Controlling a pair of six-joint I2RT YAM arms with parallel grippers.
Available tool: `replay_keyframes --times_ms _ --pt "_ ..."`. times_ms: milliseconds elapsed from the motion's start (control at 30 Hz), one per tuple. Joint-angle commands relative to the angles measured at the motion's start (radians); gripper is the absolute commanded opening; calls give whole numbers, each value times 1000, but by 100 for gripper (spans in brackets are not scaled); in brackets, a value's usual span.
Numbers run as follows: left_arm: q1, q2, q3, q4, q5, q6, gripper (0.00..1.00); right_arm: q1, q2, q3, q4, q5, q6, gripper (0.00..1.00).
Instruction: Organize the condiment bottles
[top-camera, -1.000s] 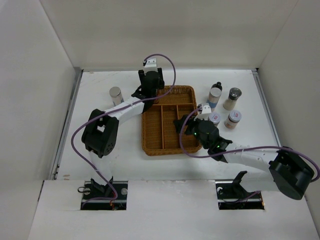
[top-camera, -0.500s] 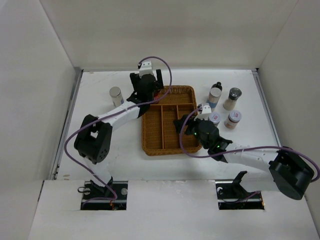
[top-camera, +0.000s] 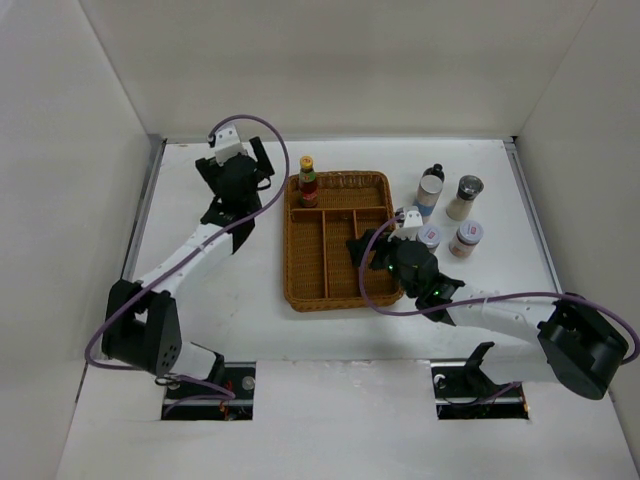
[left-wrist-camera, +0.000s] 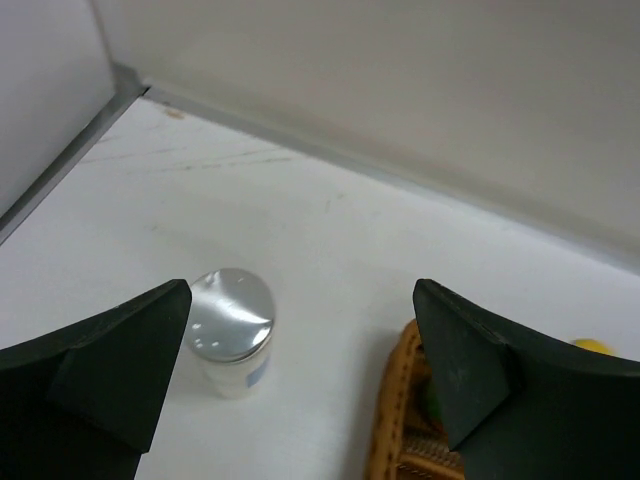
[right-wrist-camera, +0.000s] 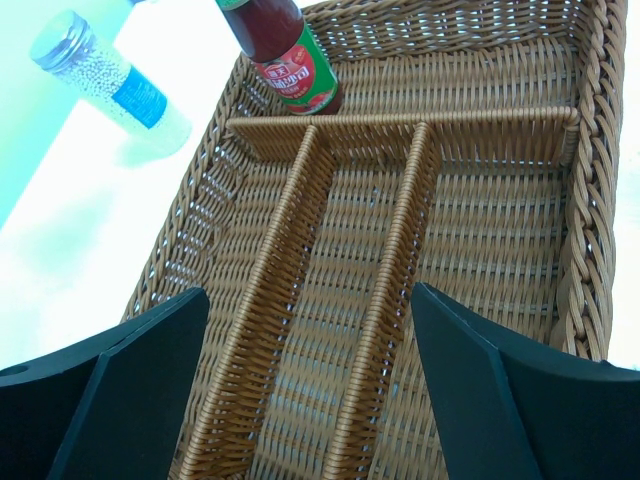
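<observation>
My left gripper moves down and toward the left in its wrist view next, around the white silver-lidded cylinder, because the cylinder's lid shows nearer one finger than the other.
A red sauce bottle with a yellow cap stands upright in the back left compartment of the wicker tray, free of both grippers. My left gripper is open to the left of the tray and holds nothing. In the left wrist view a white silver-lidded cylinder stands by the left finger, and the tray rim lies by the right one. My right gripper hangs open over the tray's right side. The right wrist view shows the sauce bottle and the cylinder beyond the tray wall.
Right of the tray stand a dark black-capped bottle, a white silver-lidded cylinder, a beige shaker and two short red-labelled jars. White walls close in the table at the back and on both sides.
My left gripper opened, left the red sauce bottle standing in the tray's back left compartment, and swung left off the tray. The right gripper opened a little wider and stayed in place.
</observation>
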Motion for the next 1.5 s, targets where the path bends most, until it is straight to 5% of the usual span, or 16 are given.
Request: replay_keyframes --times_ms 0,400,500,600,700,1033,1200,1467 --pt "44 34 -37 -95 -23 -30 96 -8 0 3 41 -7 7 90" --pt "151 228 42 -80 12 -17 84 -8 13 8 41 -13 7 92" --pt "168 268 68 -80 47 -17 73 -8 21 8 41 -13 8 92" --pt "174 265 62 -70 41 -20 41 -8 16 8 41 -13 7 92" --pt "150 152 -16 -18 -9 -17 28 -8 12 5 41 -13 10 92" --pt "-189 -294 -204 -63 -62 -20 27 -14 10 -3 56 -8 15 91" --pt "-307 -241 -167 -28 -45 -30 27 -23 -11 -17 64 4 16 91" --pt "-327 -40 -130 89 33 -30 28 -61 -79 -55 76 16 35 91"
